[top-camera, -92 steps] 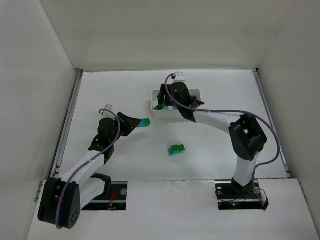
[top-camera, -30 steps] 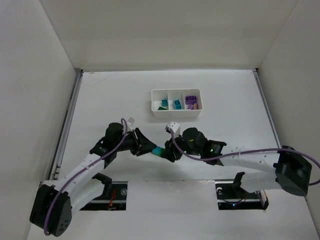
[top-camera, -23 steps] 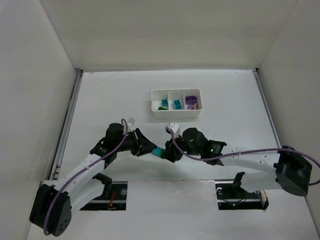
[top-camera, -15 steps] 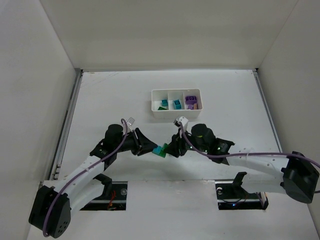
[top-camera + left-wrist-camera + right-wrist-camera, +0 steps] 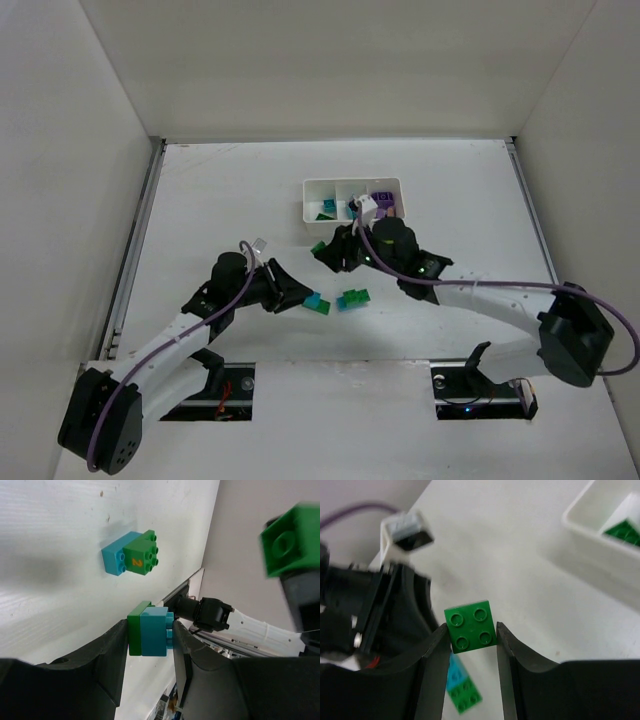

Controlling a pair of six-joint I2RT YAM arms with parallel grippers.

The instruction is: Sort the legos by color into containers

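Observation:
Next, my right gripper moves outward past the white tray's near side and releases its green brick over the tray's end section (image 5: 320,206) (image 5: 623,529), since a matching green brick lies there.
My left gripper (image 5: 312,302) is shut on a small clump, a teal brick with a thin green plate (image 5: 150,634), held just above the table. My right gripper (image 5: 322,250) is shut on a single green brick (image 5: 471,625), held in the air near the white tray's (image 5: 318,185) front left corner. Another teal-and-green clump (image 5: 352,298) lies on the table between the arms; it also shows in the left wrist view (image 5: 131,554) (image 5: 462,687). The tray holds a green brick (image 5: 625,530) on the left, teal in the middle, purple (image 5: 383,199) on the right.
The right arm's wrist (image 5: 395,240) covers part of the tray's front edge. The left gripper's body (image 5: 380,610) sits close below the right gripper. White walls enclose the table (image 5: 220,190) on three sides.
The two grippers met at the clump held by the left. The right gripper has since pulled away toward the tray with a green brick. The left still holds the teal piece.

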